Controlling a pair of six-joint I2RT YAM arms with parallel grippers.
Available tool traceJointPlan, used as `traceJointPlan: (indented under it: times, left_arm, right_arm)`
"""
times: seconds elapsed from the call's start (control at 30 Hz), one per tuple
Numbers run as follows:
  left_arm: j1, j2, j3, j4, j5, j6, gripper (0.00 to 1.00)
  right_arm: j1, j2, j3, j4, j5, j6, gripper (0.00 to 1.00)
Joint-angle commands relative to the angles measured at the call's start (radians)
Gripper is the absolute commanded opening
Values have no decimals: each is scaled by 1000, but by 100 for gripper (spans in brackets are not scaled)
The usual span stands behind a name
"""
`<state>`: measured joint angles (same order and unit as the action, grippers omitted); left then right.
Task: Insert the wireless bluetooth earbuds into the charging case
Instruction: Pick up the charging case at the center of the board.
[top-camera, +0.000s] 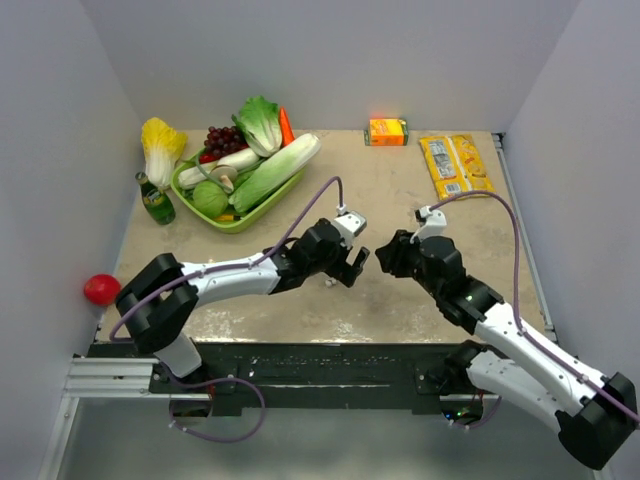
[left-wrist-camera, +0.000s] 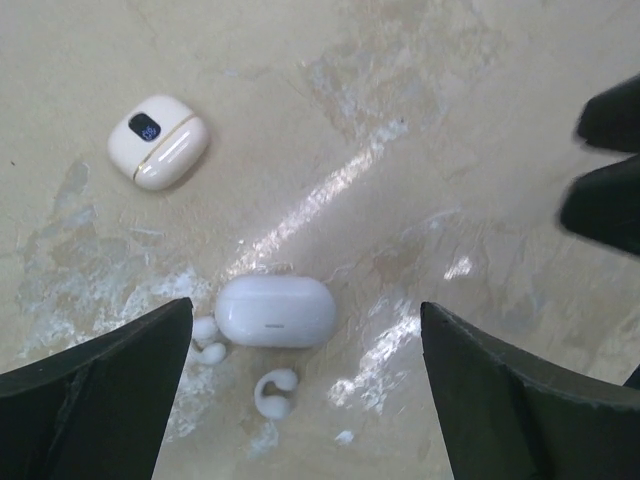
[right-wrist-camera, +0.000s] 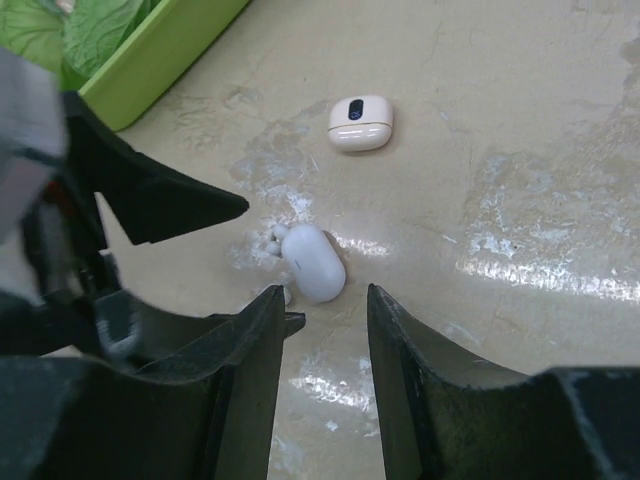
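My left gripper moves down next with fingers spread and closes on both ends of the pill-shaped case (left-wrist-camera: 276, 312), since that lies below the gripper, between its fingers.
A cream-white charging case (left-wrist-camera: 158, 148) with a small dark display lies shut on the table; it also shows in the right wrist view (right-wrist-camera: 360, 123). A whiter pill-shaped case (left-wrist-camera: 275, 311), also shut, lies nearer. Two tiny white earbuds lie against it: one (left-wrist-camera: 207, 340) at its left end, one (left-wrist-camera: 272, 392) just in front. My left gripper (left-wrist-camera: 305, 308) hangs open and empty above the pill-shaped case and earbuds. My right gripper (right-wrist-camera: 325, 295) is open and empty, just short of the pill-shaped case (right-wrist-camera: 314, 262). In that view one earbud (right-wrist-camera: 268, 240) shows; the other is mostly hidden behind a finger.
A green tray (top-camera: 235, 215) of vegetables and a green bottle (top-camera: 155, 200) stand at the back left. An orange carton (top-camera: 388, 131) and a yellow packet (top-camera: 455, 165) lie at the back right. A red ball (top-camera: 101, 289) sits off the left edge. The two grippers (top-camera: 350, 262) (top-camera: 385, 255) nearly meet at mid-table.
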<state>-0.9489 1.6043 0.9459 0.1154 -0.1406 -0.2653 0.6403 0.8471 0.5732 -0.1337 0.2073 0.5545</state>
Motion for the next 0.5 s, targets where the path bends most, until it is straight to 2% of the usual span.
traceJointPlan:
  times: [0.0,0.2,0.47]
  left_arm:
    - [50,52,50,-169,134,138,100]
    - [68,144,129,-221,213,222,100]
    - [62,239,217,-261,210,248,99]
  right_arm:
    - [-1,-92,45,-76,-32,-39,43]
    - [1,-187,57,-144,-78,-50,44]
    - [1,-224,33,-155,-100,-38,45]
